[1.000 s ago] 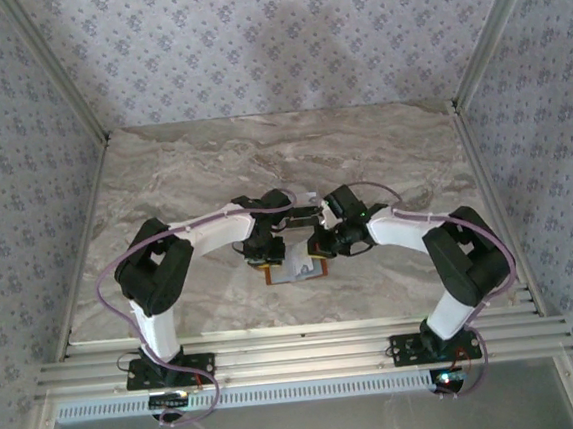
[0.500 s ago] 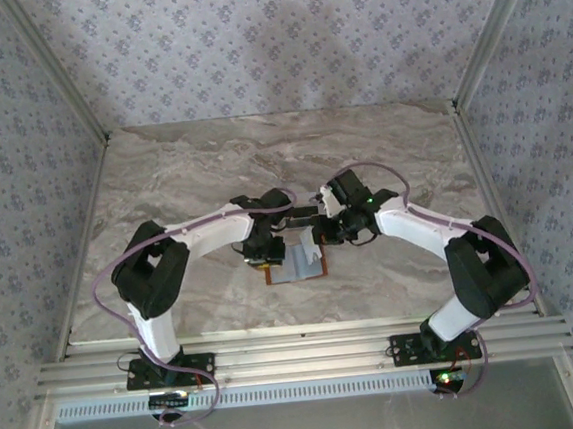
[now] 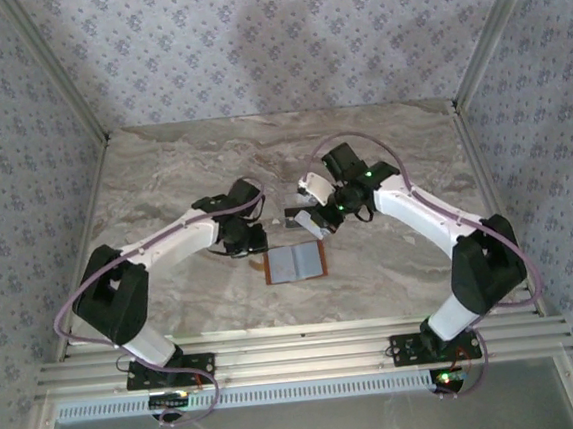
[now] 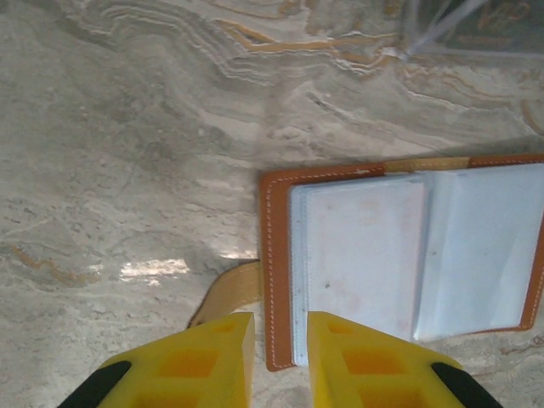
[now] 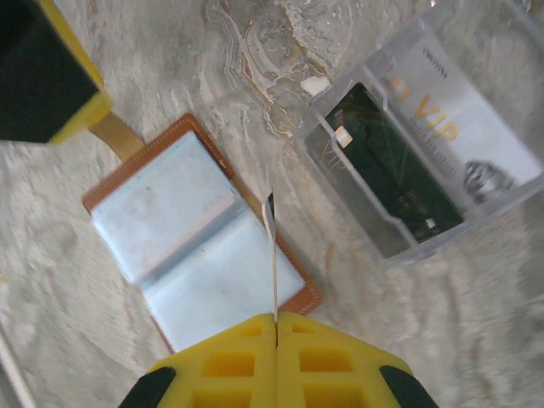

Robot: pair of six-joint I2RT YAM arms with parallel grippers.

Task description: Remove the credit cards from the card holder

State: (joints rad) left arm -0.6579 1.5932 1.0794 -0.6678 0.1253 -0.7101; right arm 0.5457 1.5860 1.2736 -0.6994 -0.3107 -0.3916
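Next, my right gripper turns and moves outward, then down, and releases the credit card over the box's silver card [image 3: 297, 199] [image 5: 463, 119], since that lies outward and below.
The card holder [image 3: 296, 264] lies open and flat on the marble, orange-brown leather with pale grey-blue sleeves [image 4: 408, 255] [image 5: 195, 246]. My right gripper [image 3: 317, 224] [image 5: 276, 321] hangs just above its right edge, shut on a thin pale credit card [image 5: 272, 255] seen edge-on. More credit cards, one dark and one silver, lie in a clear plastic box [image 5: 416, 144] [image 3: 298, 213] beyond the holder. My left gripper [image 3: 250, 244] [image 4: 280, 340] hovers at the holder's left edge, its yellow fingers [image 4: 208, 348] a narrow gap apart, gripping nothing. The holder's strap [image 4: 229, 289] curls beneath.
The marble table [image 3: 163, 175] stretches wide behind and to both sides. Patterned walls and metal rails [image 3: 298, 349] bound it. The clear box's corner [image 4: 467, 25] sits just beyond the holder.
My left arm has drawn back to the left, off the card holder. My right gripper has lifted away toward the back with the card, leaving the open holder uncovered.
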